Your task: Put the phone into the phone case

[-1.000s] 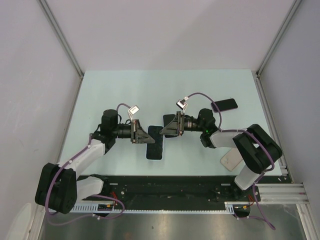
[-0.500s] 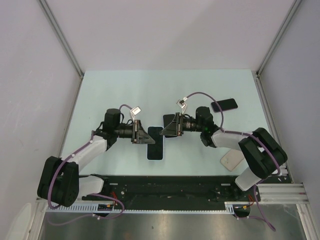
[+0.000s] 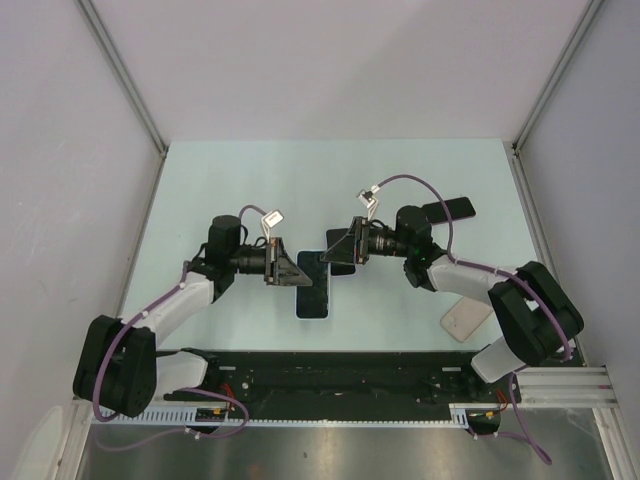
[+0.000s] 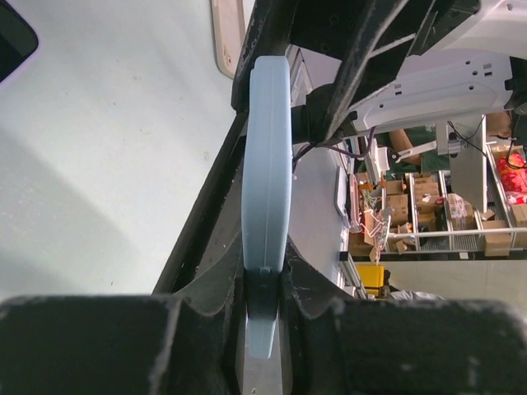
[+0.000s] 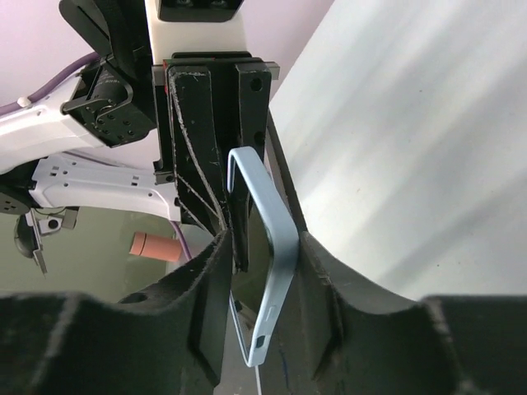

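The light blue phone case already holds its phone, so next I should move my left gripper outward and down to the tabletop [image 3: 306, 244] beside the middle dark phone and release.
A light blue phone case [image 3: 312, 287] with the dark phone face showing in it hangs just above the table between both grippers. My left gripper [image 3: 292, 273] is shut on its left end; in the left wrist view the case [image 4: 268, 164] stands edge-on between the jaws of that gripper [image 4: 267, 284]. My right gripper [image 3: 338, 256] grips the other end. In the right wrist view the case rim [image 5: 280, 247] is bent and pressed against one finger [image 5: 329, 280], with a dark slab against the other.
A black phone [image 3: 448, 210] lies at the back right. A beige case [image 3: 464, 320] lies at the front right, by the right arm; it also shows in the left wrist view [image 4: 226, 37]. The black rail runs along the near table edge [image 3: 330, 365].
The right arm's wrist has swung slightly back and right, and the case between the grippers has shifted a little to the right. The left arm barely moved.
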Motion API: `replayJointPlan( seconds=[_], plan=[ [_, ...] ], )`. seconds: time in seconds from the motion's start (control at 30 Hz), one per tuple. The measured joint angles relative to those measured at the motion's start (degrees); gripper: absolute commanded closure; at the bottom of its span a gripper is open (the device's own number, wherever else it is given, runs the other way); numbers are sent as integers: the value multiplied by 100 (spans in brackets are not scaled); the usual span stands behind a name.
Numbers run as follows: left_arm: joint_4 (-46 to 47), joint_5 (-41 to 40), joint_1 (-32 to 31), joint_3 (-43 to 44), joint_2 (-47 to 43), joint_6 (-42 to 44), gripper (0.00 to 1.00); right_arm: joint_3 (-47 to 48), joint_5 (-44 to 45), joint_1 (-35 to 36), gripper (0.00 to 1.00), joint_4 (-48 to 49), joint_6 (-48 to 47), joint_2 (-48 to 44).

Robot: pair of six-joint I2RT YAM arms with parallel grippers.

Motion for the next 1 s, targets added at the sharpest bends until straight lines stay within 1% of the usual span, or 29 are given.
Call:
replayJointPlan(
  seconds=[0.03,0.07,0.1,0.17,0.3,0.43,0.5,0.53,0.63,0.67,0.73,0.83,0.93,1.0],
  plan=[
    [35,11,-4,-2,0,-13,100,0,-13,-11,68,72,22,24],
    [59,28,-7,-4,0,-33,100,0,-11,-17,75,131,39,48],
    [83,37,-9,-11,0,-48,100,0,-11,-24,90,155,59,70],
    [120,68,-11,-22,-2,-94,100,0,-15,-44,100,170,96,92],
    [20,-7,-13,-20,4,-85,100,11,15,-52,100,33,-35,76],
    [-168,-151,-22,-4,103,-22,100,162,267,33,100,-728,-544,-70],
    [-205,-168,-35,22,136,15,100,203,442,72,90,-1082,-748,-219],
    [-212,-168,-46,35,138,17,100,225,501,83,80,-1211,-809,-275],
    [-227,-175,-57,92,140,11,100,260,651,94,64,-1436,-844,-380],
    [-221,-175,-74,101,138,0,100,273,697,92,56,-1495,-855,-391],
    [-223,-245,-85,101,125,-125,100,275,678,70,49,-1543,-734,-391],
    [-223,-409,-87,98,83,-385,100,286,566,0,44,-1473,-507,-391],
    [-186,-603,-83,96,-79,-713,100,286,468,-42,41,-1311,-197,-391],
    [-101,-686,-76,87,-170,-922,100,286,420,-42,41,-1228,-33,-387]
  ],
)
